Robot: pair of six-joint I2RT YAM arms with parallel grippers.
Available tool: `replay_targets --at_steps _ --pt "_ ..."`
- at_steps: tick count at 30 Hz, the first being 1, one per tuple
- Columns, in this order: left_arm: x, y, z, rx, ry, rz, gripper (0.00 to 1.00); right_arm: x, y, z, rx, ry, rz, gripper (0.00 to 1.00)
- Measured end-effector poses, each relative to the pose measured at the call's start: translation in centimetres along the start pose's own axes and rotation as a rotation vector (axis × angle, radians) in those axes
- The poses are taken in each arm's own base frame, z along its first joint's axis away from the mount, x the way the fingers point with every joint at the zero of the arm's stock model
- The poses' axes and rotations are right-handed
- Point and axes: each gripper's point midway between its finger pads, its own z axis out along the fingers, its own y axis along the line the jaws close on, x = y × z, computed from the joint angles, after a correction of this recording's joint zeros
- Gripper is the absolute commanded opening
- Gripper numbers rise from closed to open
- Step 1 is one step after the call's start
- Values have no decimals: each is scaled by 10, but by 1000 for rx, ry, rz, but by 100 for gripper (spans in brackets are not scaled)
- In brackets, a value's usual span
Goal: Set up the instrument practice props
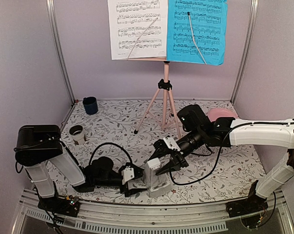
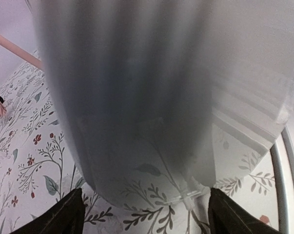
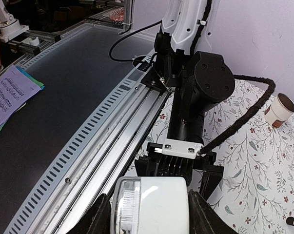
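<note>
My right gripper will next turn and carry the metronome outward onto the open tabletop before the music stand and let go of it there, because the metronome is beside the bar.
The white metronome [image 1: 154,179] stands near the table's front edge. My right gripper [image 1: 165,163] comes down from the right and is shut on its upper part; in the right wrist view its fingers press both sides of the metronome [image 3: 154,204]. My left gripper [image 1: 137,181] lies low on the metronome's left, open. In the left wrist view its dark fingertips [image 2: 71,214] straddle the blurred metronome [image 2: 151,97] without gripping it. At the back, the pink music stand [image 1: 165,87] holds a white sheet [image 1: 137,27] and a bright blue sheet [image 1: 198,29].
A dark blue cup [image 1: 90,105] stands at the back left. A small paper cup [image 1: 77,132] is beside the left arm. A pink plate [image 1: 220,114] shows behind the right arm. The metal rail [image 1: 137,214] runs just in front of the metronome.
</note>
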Motion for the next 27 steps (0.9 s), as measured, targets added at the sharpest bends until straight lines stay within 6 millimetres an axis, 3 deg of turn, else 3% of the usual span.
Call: replay_targets --at_steps 7,22,24,27 --pt "-3 -2 1 17 -11 14 78 -1 1 1 -5 -3 -1 3" --pt "-4 1 3 21 -12 23 44 -2 3 0 -8 -3 10 2" --pt "-5 2 2 16 -14 21 47 -3 3 0 -3 -2 11 2" --pt "-7 6 2 2 -18 21 65 -5 1 -2 12 0 9 1"
